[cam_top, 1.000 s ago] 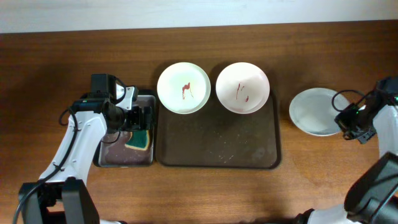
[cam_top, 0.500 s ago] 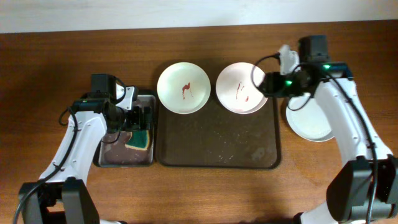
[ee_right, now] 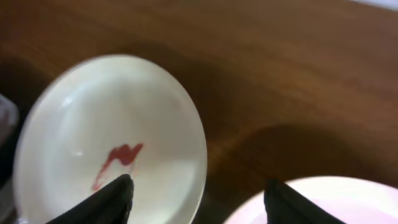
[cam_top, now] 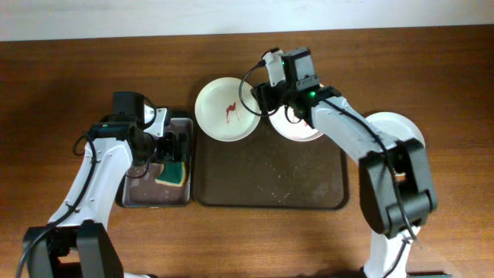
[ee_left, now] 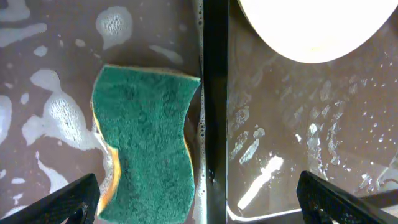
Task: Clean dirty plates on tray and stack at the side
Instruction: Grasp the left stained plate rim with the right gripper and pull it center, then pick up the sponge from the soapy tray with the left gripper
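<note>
The plate nearer the sponge still shows a red smear. My right gripper will next move down and slightly back onto that plate's rim on the gap side.
Two plates with red smears sit at the far end of the dark brown tray (cam_top: pixel 270 181): the left plate (cam_top: pixel 224 112) (ee_right: pixel 112 137) and the right plate (cam_top: pixel 297 127) (ee_right: pixel 329 199), the latter mostly under my right arm. A third pale plate (cam_top: pixel 397 127), with no smear showing, lies on the table right of the tray. My right gripper (cam_top: pixel 261 99) (ee_right: pixel 199 199) hangs open above the gap between the two smeared plates, holding nothing. My left gripper (cam_top: pixel 179 148) (ee_left: pixel 202 205) is wide open over the green sponge (ee_left: pixel 146 143), one fingertip on each side of the black tray's rim.
A small black tray (cam_top: pixel 135 193) (ee_left: pixel 214 74) with soapy water holds the green and yellow sponge (cam_top: pixel 174 174), directly left of the brown tray. Water drops wet the brown tray's floor (ee_left: pixel 298 137). My right arm stretches across the tray's far right corner.
My right arm swung from the plate at the table's right side over to the far edge of the tray, and its jaws opened. The left arm stayed still.
</note>
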